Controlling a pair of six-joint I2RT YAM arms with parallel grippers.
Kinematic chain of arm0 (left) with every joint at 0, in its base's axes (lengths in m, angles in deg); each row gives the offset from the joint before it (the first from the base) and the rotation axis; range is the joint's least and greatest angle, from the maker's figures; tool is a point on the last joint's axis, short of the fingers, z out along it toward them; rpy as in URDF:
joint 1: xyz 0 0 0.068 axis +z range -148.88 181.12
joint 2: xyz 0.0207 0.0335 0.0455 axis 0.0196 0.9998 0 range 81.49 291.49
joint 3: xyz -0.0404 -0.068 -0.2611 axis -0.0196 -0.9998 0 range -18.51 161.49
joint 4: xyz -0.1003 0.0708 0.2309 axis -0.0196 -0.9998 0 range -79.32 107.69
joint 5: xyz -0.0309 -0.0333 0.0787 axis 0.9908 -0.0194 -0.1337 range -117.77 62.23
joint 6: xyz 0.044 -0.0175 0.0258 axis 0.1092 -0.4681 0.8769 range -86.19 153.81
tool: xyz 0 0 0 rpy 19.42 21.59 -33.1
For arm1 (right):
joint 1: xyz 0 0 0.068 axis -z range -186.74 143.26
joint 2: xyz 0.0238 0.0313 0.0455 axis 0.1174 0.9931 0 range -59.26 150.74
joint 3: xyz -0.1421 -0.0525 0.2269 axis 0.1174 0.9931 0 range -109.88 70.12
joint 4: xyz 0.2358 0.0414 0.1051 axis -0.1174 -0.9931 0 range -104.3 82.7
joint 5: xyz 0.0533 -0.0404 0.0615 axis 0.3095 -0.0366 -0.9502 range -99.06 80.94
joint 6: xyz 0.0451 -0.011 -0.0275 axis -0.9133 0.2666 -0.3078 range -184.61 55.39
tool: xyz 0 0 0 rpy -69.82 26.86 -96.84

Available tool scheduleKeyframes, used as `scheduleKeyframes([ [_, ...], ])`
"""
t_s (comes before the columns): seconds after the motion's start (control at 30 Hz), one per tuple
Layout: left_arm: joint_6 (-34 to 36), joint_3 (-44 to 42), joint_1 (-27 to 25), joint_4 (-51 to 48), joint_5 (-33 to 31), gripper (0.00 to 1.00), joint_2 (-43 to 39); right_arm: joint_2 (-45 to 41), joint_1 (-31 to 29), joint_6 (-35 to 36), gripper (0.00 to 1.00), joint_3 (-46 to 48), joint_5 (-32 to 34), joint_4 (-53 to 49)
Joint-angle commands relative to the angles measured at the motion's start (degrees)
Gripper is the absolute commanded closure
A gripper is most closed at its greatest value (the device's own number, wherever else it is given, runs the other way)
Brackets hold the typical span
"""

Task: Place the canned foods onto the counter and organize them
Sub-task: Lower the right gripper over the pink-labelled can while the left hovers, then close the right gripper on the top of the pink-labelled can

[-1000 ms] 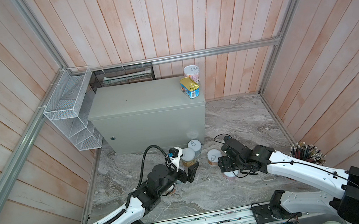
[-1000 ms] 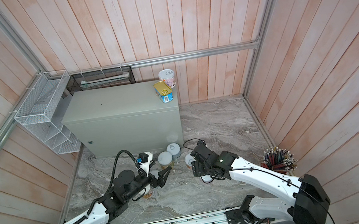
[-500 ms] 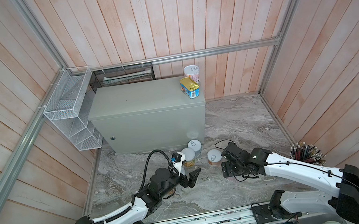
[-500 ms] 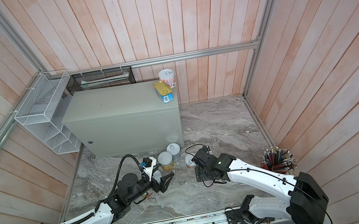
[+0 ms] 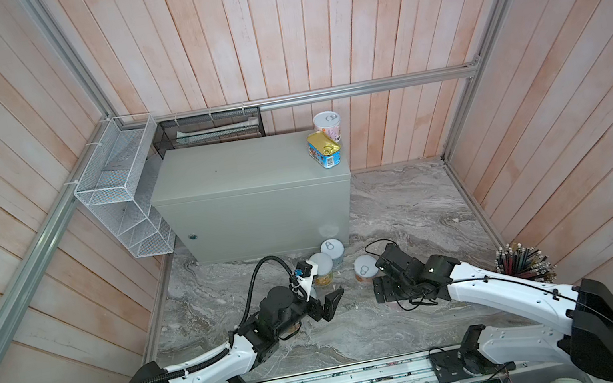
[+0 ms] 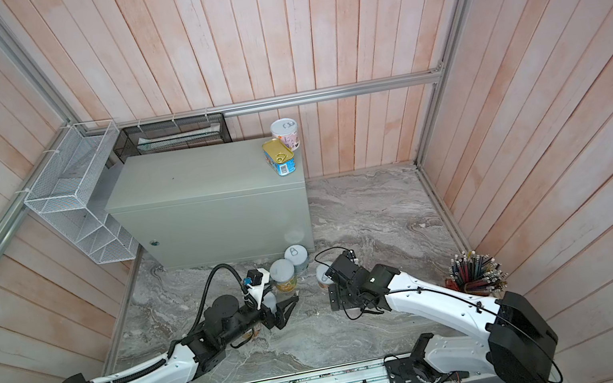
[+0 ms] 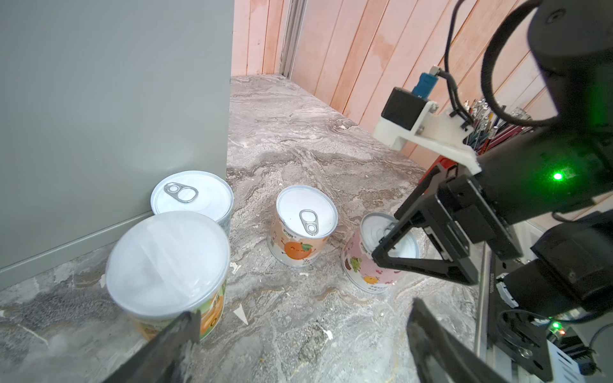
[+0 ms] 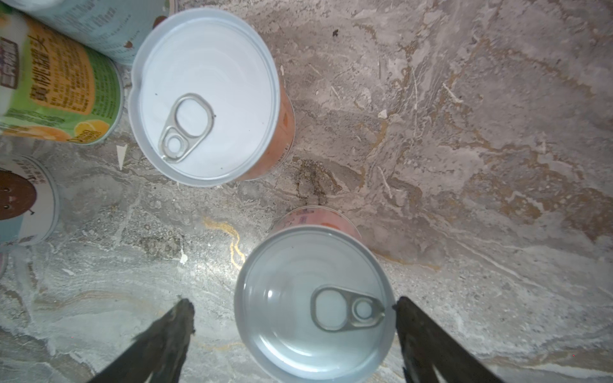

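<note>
I should next move my right gripper sideways and down to close around the pink can [image 8: 315, 308], which is standing just below it, because one finger crowds the can's rim.
The counter [image 5: 246, 169] [image 6: 201, 176] carries a pink-labelled can [image 5: 327, 126] and a gold-topped blue tin [image 5: 324, 149] at its right end. On the marble below stand a pull-tab can [image 7: 192, 197] against the counter, a can with a clear plastic lid [image 7: 167, 262], an orange-labelled can [image 7: 305, 222] [image 8: 205, 96] and a pink can [image 7: 368, 268] [image 8: 315, 308]. My right gripper [image 8: 293, 306] [image 5: 379, 278] is open astride the pink can, with one finger at its rim and the other apart. My left gripper [image 7: 303, 311] [image 5: 325, 303] is open over bare marble.
A red cup of pencils [image 5: 521, 266] stands at the right wall. A white wire basket [image 5: 119, 190] hangs left of the counter, with a black mesh tray [image 5: 210, 128] behind it. Another can with a brown face [image 8: 23, 199] sits close to the cluster.
My right gripper's jaws have spread wider and it has drifted slightly toward the front. The left gripper has also slid a little toward the front, still open.
</note>
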Motion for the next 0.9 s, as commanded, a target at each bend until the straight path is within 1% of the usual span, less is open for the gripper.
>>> scheduleKeyframes([
  [0.0, 0.0, 1.6, -0.1, 0.5, 0.1, 0.00, 0.3, 2.2, -0.2, 0.7, 0.06, -0.4, 0.9, -0.9],
  [0.1, 0.0, 1.6, -0.2, 0.5, 0.1, 0.00, 0.4, 4.3, -0.2, 0.5, 0.06, -1.9, 2.1, -2.9],
  [0.27, 0.0, 2.2, -0.2, -0.1, 0.6, 0.00, 1.1, 5.8, -0.2, 0.8, 0.07, -2.0, 2.5, -2.0],
  [0.6, 0.6, 1.6, -0.2, 0.4, 1.4, 0.00, 0.3, 5.0, 0.2, -0.1, 0.24, -1.3, 3.6, -0.7],
  [0.87, 0.6, 1.7, -0.2, 0.2, 1.8, 0.00, 0.4, 1.2, 1.1, -1.3, 0.30, -0.2, 3.5, -0.5],
])
